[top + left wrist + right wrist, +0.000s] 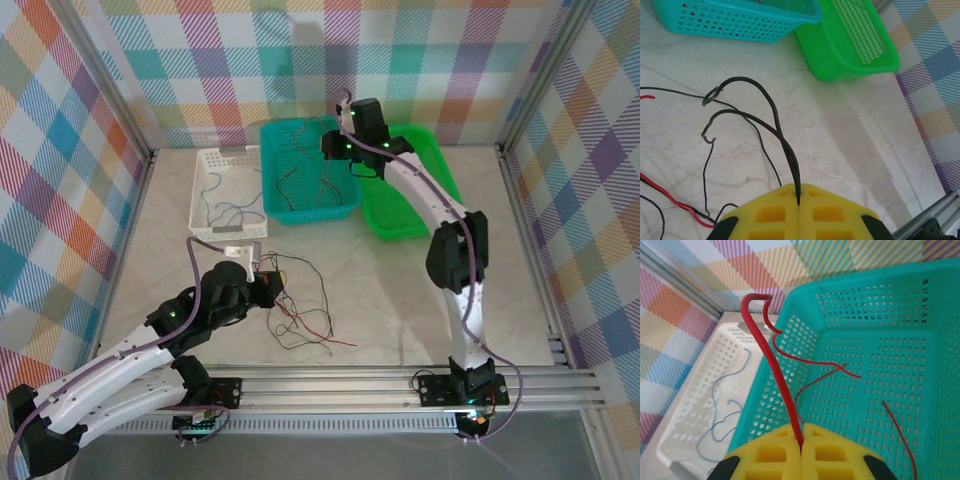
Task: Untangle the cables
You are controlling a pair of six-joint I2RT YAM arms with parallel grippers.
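Observation:
My right gripper should next lower toward the teal basket's bottom below and release the cable there, as the thin ends of the red cable (767,347) already trail inside it.
A loose tangle of thin cables (300,315), black and red, lies on the table in front of the left arm. My left gripper (268,284) sits at the tangle's left edge. In the left wrist view my left gripper (799,202) is shut on a doubled black cable (775,112) that loops up and away over the table. My right gripper (333,150) hangs over the teal basket (275,195). In the right wrist view my right gripper (801,442) is shut on a red cable (767,347), whose thin ends trail into the basket.
A white basket (200,190) at the back left holds a blue cable (225,212). A green basket (440,175) stands right of the teal one. Aluminium rails run along the near edge (400,380) and along both sides, in front of checked walls.

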